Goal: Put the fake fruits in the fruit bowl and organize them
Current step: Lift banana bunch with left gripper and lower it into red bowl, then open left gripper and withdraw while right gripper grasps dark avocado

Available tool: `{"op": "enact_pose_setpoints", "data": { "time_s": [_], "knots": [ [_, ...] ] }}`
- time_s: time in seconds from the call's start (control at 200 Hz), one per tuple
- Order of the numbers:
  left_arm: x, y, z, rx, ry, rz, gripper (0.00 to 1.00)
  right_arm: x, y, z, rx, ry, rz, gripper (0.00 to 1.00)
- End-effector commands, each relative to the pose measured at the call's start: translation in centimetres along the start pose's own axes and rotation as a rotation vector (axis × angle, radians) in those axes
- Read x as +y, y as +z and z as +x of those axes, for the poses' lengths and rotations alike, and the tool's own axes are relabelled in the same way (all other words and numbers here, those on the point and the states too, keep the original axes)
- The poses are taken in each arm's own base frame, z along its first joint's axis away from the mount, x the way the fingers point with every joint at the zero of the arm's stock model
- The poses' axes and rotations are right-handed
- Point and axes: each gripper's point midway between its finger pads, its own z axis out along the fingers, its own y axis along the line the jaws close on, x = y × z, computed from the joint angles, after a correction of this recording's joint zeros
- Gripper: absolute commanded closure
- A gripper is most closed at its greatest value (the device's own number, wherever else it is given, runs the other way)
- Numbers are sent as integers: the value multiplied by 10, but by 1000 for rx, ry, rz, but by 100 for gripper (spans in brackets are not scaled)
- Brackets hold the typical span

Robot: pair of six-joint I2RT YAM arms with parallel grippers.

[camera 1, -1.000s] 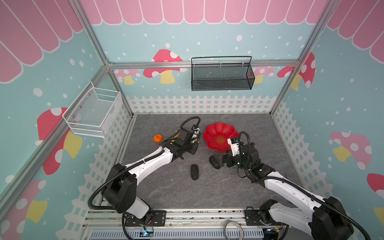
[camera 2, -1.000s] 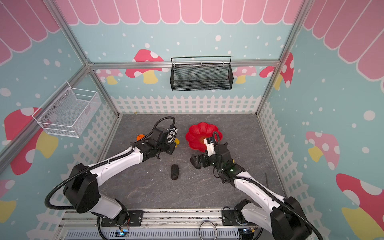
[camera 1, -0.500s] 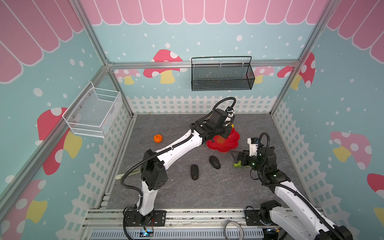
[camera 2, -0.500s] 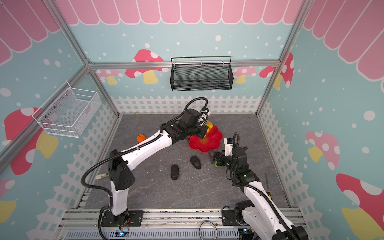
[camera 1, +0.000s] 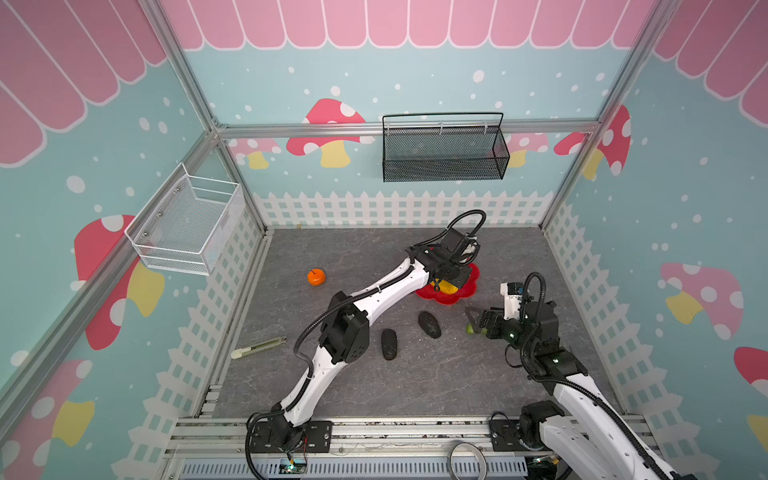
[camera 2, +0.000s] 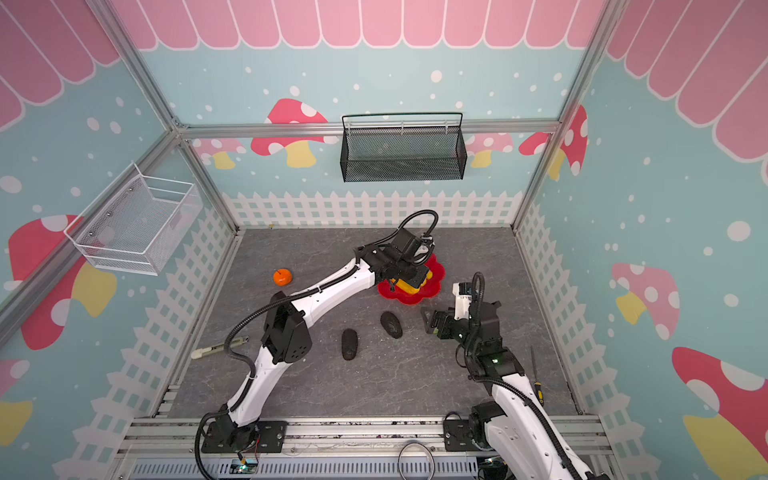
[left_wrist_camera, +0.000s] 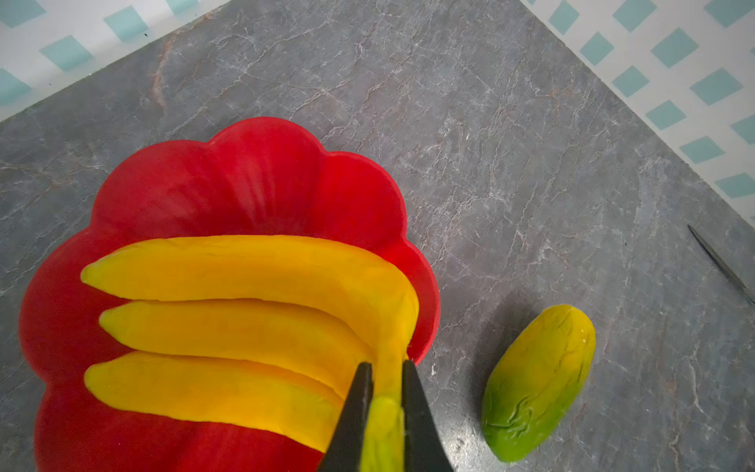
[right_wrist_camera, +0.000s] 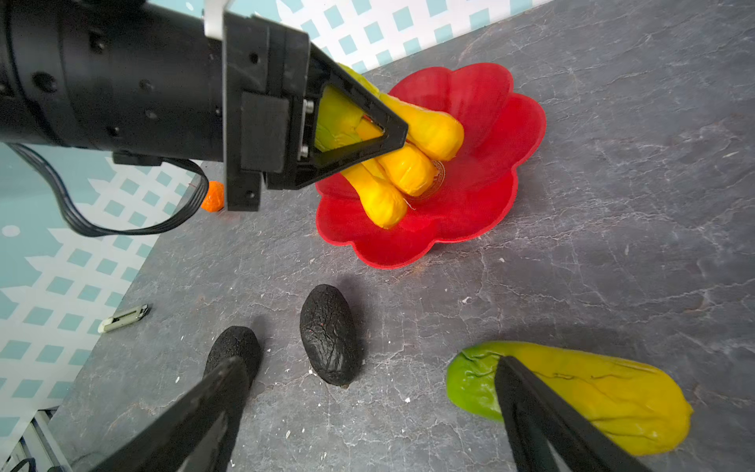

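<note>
My left gripper is about to move down toward the bowl's rim facing the mango and release the banana bunch, with the banana tips inside the bowl (camera 1: 472, 277) and the bunch's stem held up.
The red flower-shaped fruit bowl (camera 1: 472, 277) (left_wrist_camera: 253, 175) sits toward the back of the grey floor. The yellow banana bunch (left_wrist_camera: 245, 294) (right_wrist_camera: 408, 163) lies in it, and my left gripper (left_wrist_camera: 386, 365) (camera 1: 448, 277) is shut on its green stem. Two dark avocados (camera 1: 429, 324) (camera 1: 389, 343) lie in front of the bowl. The orange (camera 1: 316, 276) rests far left. The green-yellow mango (right_wrist_camera: 592, 404) (left_wrist_camera: 539, 380) lies right of the avocados. My right gripper (right_wrist_camera: 369, 359) (camera 1: 476, 321) hangs open beside it, one finger over its green end, holding nothing.
A pale utility-knife stick (camera 1: 258, 347) lies near the left fence. A thin dark tool (camera 2: 535, 374) lies by the right fence. A black mesh basket (camera 1: 444, 151) hangs on the back wall and a white wire basket (camera 1: 187, 224) on the left wall.
My left arm carried the banana bunch from mid-left over to the bowl and lowered it in. My right gripper drew back to the right, from the near avocado to the mango.
</note>
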Motion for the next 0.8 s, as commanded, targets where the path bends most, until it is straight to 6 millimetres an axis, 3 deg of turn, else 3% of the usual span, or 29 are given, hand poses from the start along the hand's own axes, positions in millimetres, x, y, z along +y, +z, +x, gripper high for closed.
{"op": "enact_pose_setpoints", "data": {
  "time_s": [0.0,0.225,0.42,0.621,0.661,0.796],
  "knots": [
    [-6,11,7,24,-5,25,100,-2,-2,6,8,22,1,2],
    [-3,26,13,38,10,16,97,-3,-3,8,10,21,4,2],
    [-6,24,7,16,20,27,77,-4,-2,9,14,4,6,2],
    [-14,0,-18,-64,31,56,57,-4,0,8,15,-10,4,2],
    [-15,-6,-23,-77,32,55,47,-2,1,8,18,-23,-4,2],
    [-4,-47,-39,-137,25,-9,32,2,7,10,62,-75,-30,2]
  ]
}}
